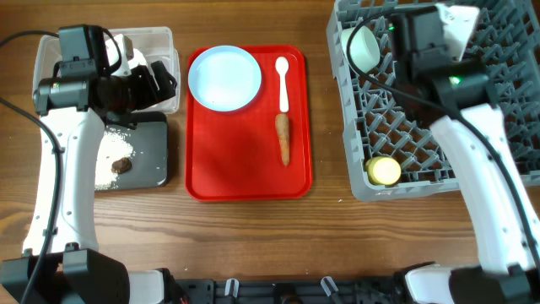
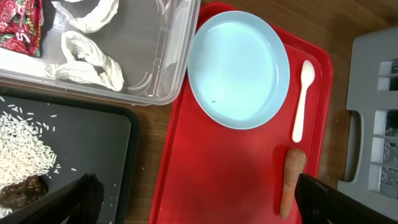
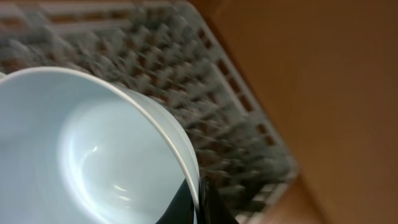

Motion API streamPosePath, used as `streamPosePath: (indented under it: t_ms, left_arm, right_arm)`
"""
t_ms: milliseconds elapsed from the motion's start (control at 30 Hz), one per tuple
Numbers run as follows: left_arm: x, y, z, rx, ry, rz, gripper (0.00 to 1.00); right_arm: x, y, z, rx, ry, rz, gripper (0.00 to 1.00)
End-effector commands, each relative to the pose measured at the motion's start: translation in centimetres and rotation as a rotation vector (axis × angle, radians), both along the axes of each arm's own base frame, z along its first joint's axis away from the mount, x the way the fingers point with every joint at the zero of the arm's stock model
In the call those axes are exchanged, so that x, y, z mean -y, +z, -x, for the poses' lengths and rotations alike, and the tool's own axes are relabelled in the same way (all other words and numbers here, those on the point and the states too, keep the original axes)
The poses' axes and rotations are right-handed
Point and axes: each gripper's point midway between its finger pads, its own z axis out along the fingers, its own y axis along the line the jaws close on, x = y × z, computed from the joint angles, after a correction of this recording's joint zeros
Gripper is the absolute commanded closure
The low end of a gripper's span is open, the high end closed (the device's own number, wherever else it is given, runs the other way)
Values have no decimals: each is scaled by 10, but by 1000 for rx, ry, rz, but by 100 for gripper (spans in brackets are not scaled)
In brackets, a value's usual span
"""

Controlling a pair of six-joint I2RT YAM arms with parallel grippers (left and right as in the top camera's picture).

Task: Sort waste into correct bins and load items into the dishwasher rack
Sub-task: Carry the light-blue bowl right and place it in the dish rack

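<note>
The rack's empty wires beyond the yellow cup are below, so my right gripper should next move down and to the left in the overhead view and let go of the bowl [image 1: 364, 48] there.
My right gripper [image 3: 198, 202] is shut on the rim of a pale blue-white bowl [image 3: 81, 155] and holds it tilted over the grey dishwasher rack [image 1: 439, 143]; the bowl [image 1: 364, 48] is hidden overhead, and the pale cup in the rack's far left corner is another item. A yellow cup [image 1: 384, 171] sits in the rack's near left corner. My left gripper [image 2: 193, 202] is open and empty above the bins at the left. The tray holds a light-blue plate [image 2: 239, 68], a white spoon [image 2: 302, 99] and a carrot [image 2: 290, 180]. The clear bin [image 2: 149, 56] holds crumpled white paper [image 2: 87, 59] and a red wrapper [image 2: 18, 25]. The black bin [image 2: 93, 143] holds rice crumbs [image 2: 22, 149] and a brown lump [image 2: 22, 190].
The two bins stand at the left, clear one behind the black one [image 1: 148, 156]. The red tray [image 1: 245, 169] lies in the middle and the rack fills the right. My left arm reaches over the bins.
</note>
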Motion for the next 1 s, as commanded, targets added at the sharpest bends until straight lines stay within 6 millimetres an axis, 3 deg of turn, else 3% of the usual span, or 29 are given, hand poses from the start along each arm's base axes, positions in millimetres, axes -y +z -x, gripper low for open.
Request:
streamPosePath:
  t_ms: [0,133,367,700,967]
  left_arm:
    - [-2,1,-2,3,5,-6,0]
    - [-2,1,-2,3,5,-6,0]
    - [-2,1,-2,3,5,-6,0]
    - [-2,1,-2,3,5,-6,0]
    - [-2,1,-2,3,5,-6,0]
  right_arm:
    - [6,-24,-12,-252,64,233,96]
    - [8,-47,-26,-484,136,406,96]
    - [3,-77,-55,-628,166,576,96]
    - [-22,-76,-82,-587,248,621,96]
    - [-26,-87,-82,-610,282,612,96]
